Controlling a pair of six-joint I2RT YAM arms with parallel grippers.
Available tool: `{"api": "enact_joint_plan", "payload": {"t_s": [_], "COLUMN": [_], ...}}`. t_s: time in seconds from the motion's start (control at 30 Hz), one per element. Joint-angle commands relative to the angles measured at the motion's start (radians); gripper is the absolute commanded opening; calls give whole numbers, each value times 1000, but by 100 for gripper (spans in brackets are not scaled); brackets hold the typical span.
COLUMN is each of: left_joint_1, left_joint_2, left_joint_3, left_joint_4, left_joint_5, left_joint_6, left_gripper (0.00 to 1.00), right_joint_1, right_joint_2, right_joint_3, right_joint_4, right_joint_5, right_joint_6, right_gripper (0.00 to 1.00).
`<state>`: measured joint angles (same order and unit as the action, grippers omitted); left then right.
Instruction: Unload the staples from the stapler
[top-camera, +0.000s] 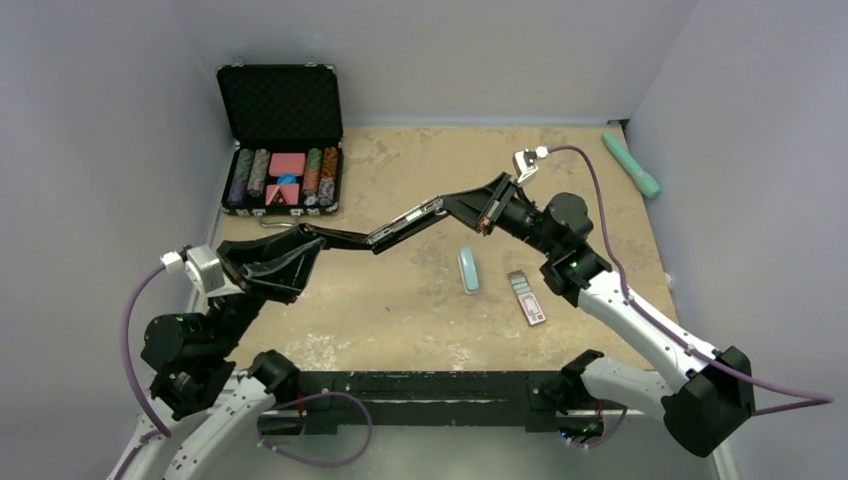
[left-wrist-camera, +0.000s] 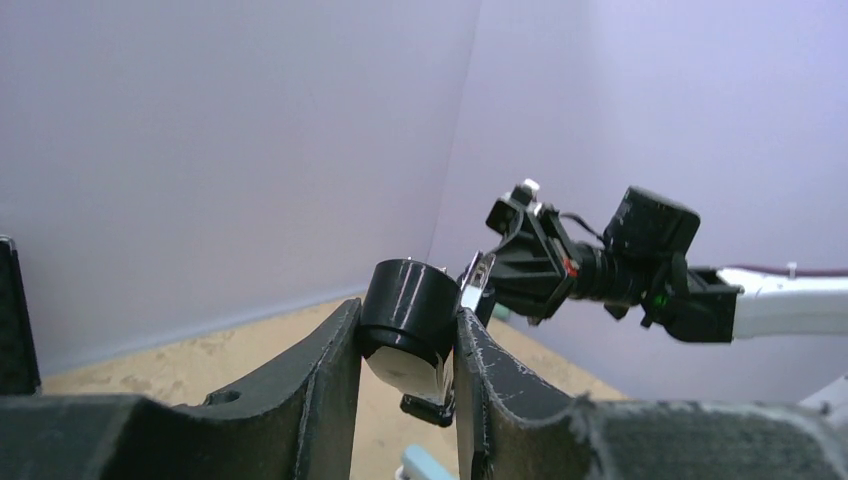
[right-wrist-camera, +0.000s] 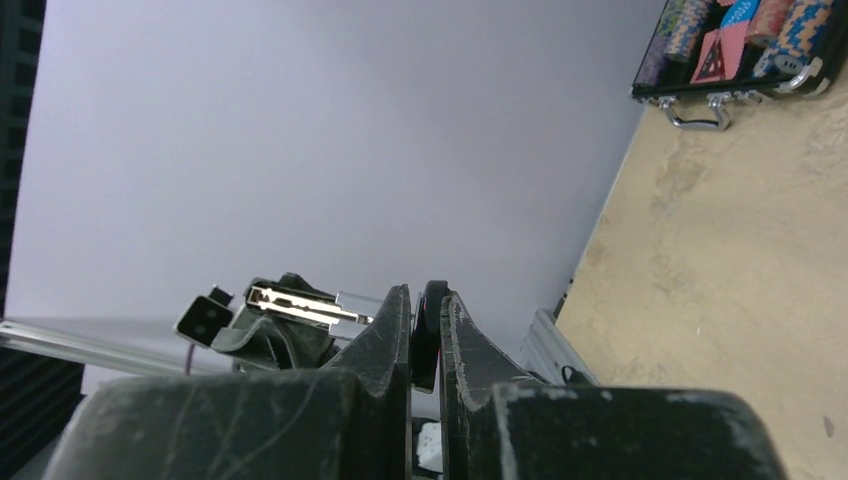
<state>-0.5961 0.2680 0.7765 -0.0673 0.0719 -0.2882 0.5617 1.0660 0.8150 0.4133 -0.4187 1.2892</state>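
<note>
My left gripper has the stapler's rounded black end (left-wrist-camera: 408, 302) between its fingers, and next it needs to move slightly left in the top view and release it.
The black stapler (top-camera: 395, 226) hangs in the air over the table's middle, held at both ends. My left gripper (top-camera: 306, 238) is shut on its rounded black end, which fills the gap between the fingers in the left wrist view (left-wrist-camera: 405, 310). My right gripper (top-camera: 456, 207) is shut on the other end, a thin black edge in the right wrist view (right-wrist-camera: 428, 335). A silvery metal rail (right-wrist-camera: 300, 303) runs along the stapler between the grippers and also shows in the top view (top-camera: 408, 220). I cannot make out any separate staples.
A pale blue-grey bar (top-camera: 468, 269) and a red-and-white packet (top-camera: 527, 297) lie on the table below the right arm. An open black case of poker chips (top-camera: 283, 140) stands at the back left. A green tool (top-camera: 631, 165) lies by the right wall.
</note>
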Motion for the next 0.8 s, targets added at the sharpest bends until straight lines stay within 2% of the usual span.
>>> {"api": "enact_joint_plan", "payload": {"t_s": [0.0, 0.13, 0.33, 0.43, 0.6, 0.7, 0.77], "left_joint_1": [24, 24, 24, 23, 23, 23, 23], "left_joint_2": [-62, -94, -196, -223, -224, -229, -229], "left_joint_3": [-75, -146, -220, -241, -242, -270, -270], "left_joint_4": [467, 597, 563, 526, 455, 480, 464], "left_joint_5": [-317, -374, -509, -557, -566, -577, -584], "left_joint_6": [-77, -123, -162, -202, -228, -247, -257], "left_gripper": [0, 0, 0, 9, 30, 62, 73], "right_joint_1": [-14, -13, -18, -21, -22, -21, -22], "right_joint_2": [-38, -60, -76, -83, -97, -120, -126], "right_joint_3": [-61, -120, -170, -210, -196, -198, -195], "right_joint_4": [138, 226, 332, 425, 410, 397, 387], "right_joint_5": [-43, -36, -38, -27, -16, 4, 8], "right_joint_6": [40, 109, 208, 276, 277, 271, 263], "right_gripper": [0, 0, 0, 0, 0, 0, 0]}}
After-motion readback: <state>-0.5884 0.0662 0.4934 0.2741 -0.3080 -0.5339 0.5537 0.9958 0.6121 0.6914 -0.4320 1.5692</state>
